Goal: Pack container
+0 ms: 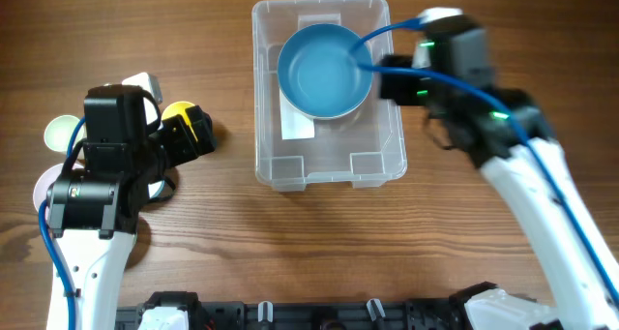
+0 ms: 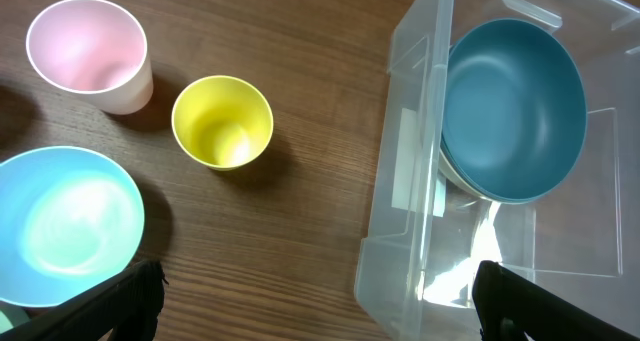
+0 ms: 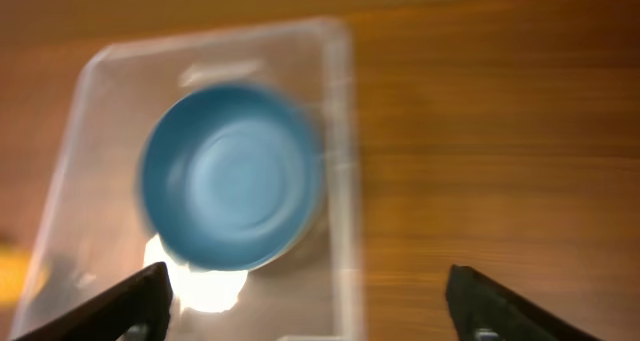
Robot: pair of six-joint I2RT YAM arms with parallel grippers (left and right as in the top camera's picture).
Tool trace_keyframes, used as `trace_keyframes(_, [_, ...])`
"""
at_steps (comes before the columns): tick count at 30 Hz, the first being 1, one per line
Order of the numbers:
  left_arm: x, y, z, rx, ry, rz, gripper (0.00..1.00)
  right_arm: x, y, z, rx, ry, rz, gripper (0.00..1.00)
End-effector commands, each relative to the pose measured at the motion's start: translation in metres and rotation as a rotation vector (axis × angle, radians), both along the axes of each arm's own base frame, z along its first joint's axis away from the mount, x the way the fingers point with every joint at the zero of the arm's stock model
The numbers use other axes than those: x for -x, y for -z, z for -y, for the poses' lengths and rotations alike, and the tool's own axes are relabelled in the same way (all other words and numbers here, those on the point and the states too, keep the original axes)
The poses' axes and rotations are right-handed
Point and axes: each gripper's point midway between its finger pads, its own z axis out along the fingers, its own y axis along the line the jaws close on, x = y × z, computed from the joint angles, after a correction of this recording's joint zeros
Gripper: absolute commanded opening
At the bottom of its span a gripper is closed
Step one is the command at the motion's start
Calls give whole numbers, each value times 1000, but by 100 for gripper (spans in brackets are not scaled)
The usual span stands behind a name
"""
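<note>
The left gripper needs to reach outward and down next, onto the yellow cup's rim facing the container (image 2: 271,124), clear of other cups, because the cup stands below and outward.
The clear plastic container (image 1: 329,165) stands at the table's far middle with a blue bowl (image 1: 323,73) inside it, towards its far end. The container also shows in the left wrist view (image 2: 400,241) and the right wrist view (image 3: 340,131), with the bowl in both (image 2: 512,106) (image 3: 230,181). My left gripper (image 2: 320,306) is open and empty, left of the container. A yellow cup (image 2: 222,121), a pink cup (image 2: 88,53) and a light blue bowl (image 2: 65,226) sit near it. My right gripper (image 3: 310,306) is open and empty over the container's right wall.
In the overhead view the left arm (image 1: 106,165) covers most of the cups; only the yellow cup (image 1: 179,112) and pale rims (image 1: 60,132) show. The right arm (image 1: 464,69) with its blue cable sits right of the container.
</note>
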Motion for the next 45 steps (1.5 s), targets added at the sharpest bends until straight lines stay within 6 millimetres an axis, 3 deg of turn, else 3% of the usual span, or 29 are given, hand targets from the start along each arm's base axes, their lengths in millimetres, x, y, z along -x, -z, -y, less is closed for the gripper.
trace_keyframes(1, [-3,-9,1,-3,23,34,100,8,-2,55,31,163,-22,96])
trace_keyframes(6, [-16,-13,-9,2,-75,39,100,47,-12,106,6,303,-66,98])
trace_keyframes(10, [-47,9,-9,-8,-85,-74,100,80,-6,134,25,325,-150,98])
trace_keyframes(13, [-68,36,-8,-8,-95,-163,100,86,0,137,24,331,-184,98])
trace_keyframes(16, [-90,77,-7,-11,-102,-258,100,86,1,136,23,330,-189,98])
trace_keyframes(22, [-98,147,-8,-35,-106,-428,99,86,1,136,24,329,-192,98])
trace_keyframes(26, [-103,174,-15,-75,-124,-468,99,89,3,136,24,330,-203,95])
trace_keyframes(27, [-105,178,-15,-79,-126,-470,94,90,4,136,25,330,-211,94])
trace_keyframes(28, [-106,178,-16,-80,-127,-466,84,92,5,136,26,329,-218,93])
trace_keyframes(29, [-108,178,-17,-87,-130,-460,66,94,7,136,27,330,-229,92])
trace_keyframes(31, [-111,178,-18,-93,-135,-448,40,97,9,136,27,332,-244,89])
trace_keyframes(35, [-108,178,-18,-95,-135,-460,4,100,10,135,29,331,-256,88])
trace_keyframes(40, [-108,168,-17,-93,-132,-440,4,100,10,136,29,331,-255,88])
trace_keyframes(43, [-111,126,-7,-93,-109,-384,4,100,10,137,19,351,-253,87])
trace_keyframes(45, [-111,81,8,-111,-77,-324,4,100,9,144,0,402,-246,89])
